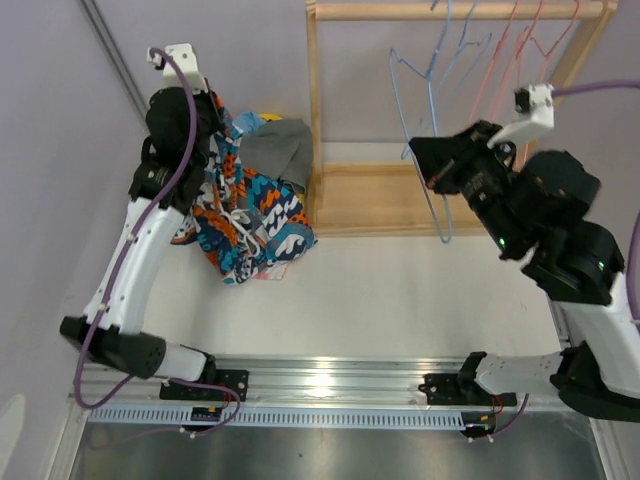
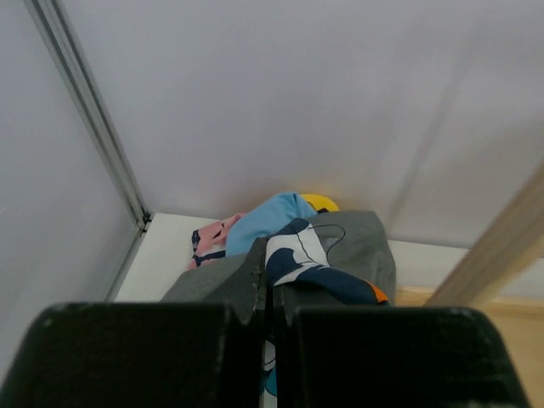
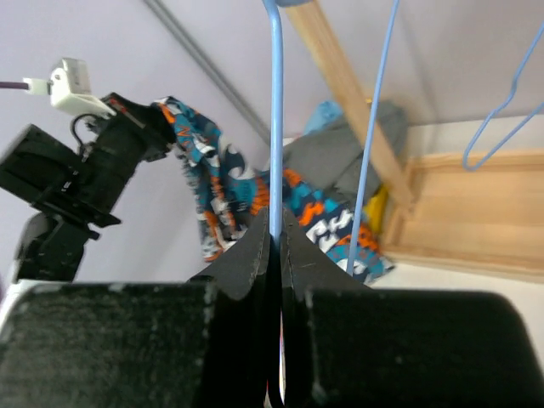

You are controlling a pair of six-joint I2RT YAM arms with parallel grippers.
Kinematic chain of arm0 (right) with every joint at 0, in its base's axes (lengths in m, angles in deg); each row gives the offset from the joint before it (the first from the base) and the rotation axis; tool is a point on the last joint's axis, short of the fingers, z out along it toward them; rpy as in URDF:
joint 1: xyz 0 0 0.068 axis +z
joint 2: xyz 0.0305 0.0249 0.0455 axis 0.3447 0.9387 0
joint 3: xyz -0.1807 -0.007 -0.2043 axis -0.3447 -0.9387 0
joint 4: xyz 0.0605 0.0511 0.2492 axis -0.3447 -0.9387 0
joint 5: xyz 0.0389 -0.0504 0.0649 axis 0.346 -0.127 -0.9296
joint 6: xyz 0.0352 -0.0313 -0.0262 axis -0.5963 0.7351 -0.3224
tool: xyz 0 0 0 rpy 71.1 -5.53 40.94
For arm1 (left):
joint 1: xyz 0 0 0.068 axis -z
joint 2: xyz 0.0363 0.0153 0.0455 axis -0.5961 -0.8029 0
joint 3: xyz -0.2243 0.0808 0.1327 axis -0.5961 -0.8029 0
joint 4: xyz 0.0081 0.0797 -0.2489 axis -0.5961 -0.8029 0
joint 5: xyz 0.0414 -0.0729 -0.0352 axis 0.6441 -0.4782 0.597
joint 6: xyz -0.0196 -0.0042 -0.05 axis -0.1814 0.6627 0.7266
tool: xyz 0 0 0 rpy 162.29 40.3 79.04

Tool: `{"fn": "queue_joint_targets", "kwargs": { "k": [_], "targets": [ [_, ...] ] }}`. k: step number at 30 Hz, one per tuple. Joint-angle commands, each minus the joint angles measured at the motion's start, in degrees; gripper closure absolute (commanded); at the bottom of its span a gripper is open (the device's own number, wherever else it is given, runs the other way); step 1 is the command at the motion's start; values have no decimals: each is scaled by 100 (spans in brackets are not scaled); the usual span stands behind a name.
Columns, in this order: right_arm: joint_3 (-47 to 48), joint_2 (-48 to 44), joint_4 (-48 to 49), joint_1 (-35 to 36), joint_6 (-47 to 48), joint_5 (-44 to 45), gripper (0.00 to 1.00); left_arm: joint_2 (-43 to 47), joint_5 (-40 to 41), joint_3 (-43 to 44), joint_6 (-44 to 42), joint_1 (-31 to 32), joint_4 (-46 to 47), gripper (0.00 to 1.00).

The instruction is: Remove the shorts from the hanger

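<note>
I will swing my right gripper outward and down toward the rack next. Then I will release the hanger's wire below the rack's bar [image 1: 418,160] [image 3: 275,223], since the hanger is already bare of shorts.
My left gripper [image 1: 217,127] is shut on the blue-orange-white print shorts [image 1: 250,215], which hang from it down onto a pile at the back left. In the left wrist view, the print cloth [image 2: 299,253] sits between the closed fingertips of the left gripper [image 2: 270,265]. Behind lie the grey [image 2: 361,242], light blue [image 2: 272,217], pink print [image 2: 211,235] and yellow [image 2: 321,202] shorts. My right gripper [image 1: 420,158] is shut on a bare blue wire hanger [image 1: 432,150]. Its wire [image 3: 275,127] runs up from the closed right gripper [image 3: 275,228].
A wooden rack has a base tray [image 1: 380,200] and a top rail [image 1: 460,10]. Several empty blue and pink hangers [image 1: 500,50] hang on the rail. A left upright [image 1: 314,110] stands beside the pile. A wall with a metal strip [image 1: 110,50] is at the left.
</note>
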Motion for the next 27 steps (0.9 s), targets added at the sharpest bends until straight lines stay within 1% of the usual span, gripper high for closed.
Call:
{"fn": "queue_joint_targets", "kwargs": {
  "k": [1,3,4,5,6,7,8,9,10,11,12,13,14,15,16,17,18,19,21,22,23,25,26,27],
  "targets": [
    [682,519,137,-972,322,-752,100,-1183,-993,686,522,-539,-15,100],
    [797,679,136,-1484,93,-1308,100,-1932,-1171,1539,592,-785,-262,100],
    [754,723,154,-1800,-21,-1659,100,-2363,-1267,2343,636,-856,-446,100],
    [693,767,224,-1908,-144,-1793,100,-2811,-1442,3343,724,-926,-926,100],
    [631,828,268,-1978,-197,-1881,100,-3798,-1557,4449,777,-1040,-1183,99],
    [491,846,303,-2083,-233,-2013,100,-4061,-1672,4617,795,-1102,-1290,94],
    [412,846,382,-2128,-276,-2066,100,-3985,-1925,3948,1030,-1155,-526,47],
    [341,864,417,-2172,-303,-2110,100,-4045,-2023,3707,1119,-1269,-335,13],
    [210,864,461,-2251,-321,-2180,100,-4185,-1972,3783,1164,-1287,-385,1],
    [165,881,488,-2286,-364,-2233,100,-4386,-1858,4149,1251,-1305,-838,1],
    [113,882,523,-2339,-365,-2286,100,-4702,-1936,4466,1269,-1322,-1052,1],
    [69,882,549,-2365,-365,-2304,100,-4766,-1928,4538,1296,-1314,-1228,1],
    [-10,882,619,-2461,-365,-2330,100,-4714,-1928,4426,1383,-1323,-1343,1],
    [-46,890,655,-2515,-365,-2357,100,-4583,-1928,4007,1427,-1297,-1361,0],
    [-72,925,698,-2585,-382,-2444,100,-4086,-1919,3690,1463,-1270,-1266,1],
    [-81,960,795,-2725,-382,-2506,100,-3724,-1919,2938,1437,-1235,-1091,1],
    [-90,978,848,-2778,-391,-2532,100,-3320,-1919,2043,1376,-1122,-515,1],
    [-81,1057,987,-2840,-374,-2594,100,-2464,-1849,1608,1305,-1042,-239,1],
    [-38,1171,1137,-3085,-356,-2751,100,-1659,-1752,204,1121,-762,471,1],
    [-3,1311,1277,-3173,-356,-2831,100,-1003,-1621,-29,955,-630,545,1],
    [50,1399,1322,-3261,-382,-2892,100,-735,-1472,-353,901,-350,554,1],
    [261,1593,1445,-3464,-391,-3025,100,-277,-1322,-637,979,-128,319,1],
    [305,1750,1507,-3525,-417,-3051,100,186,-1312,-881,1058,-32,265,1],
    [323,1821,1586,-3587,-444,-3121,100,425,-1330,-1214,1111,169,264,1]
  ]
}}
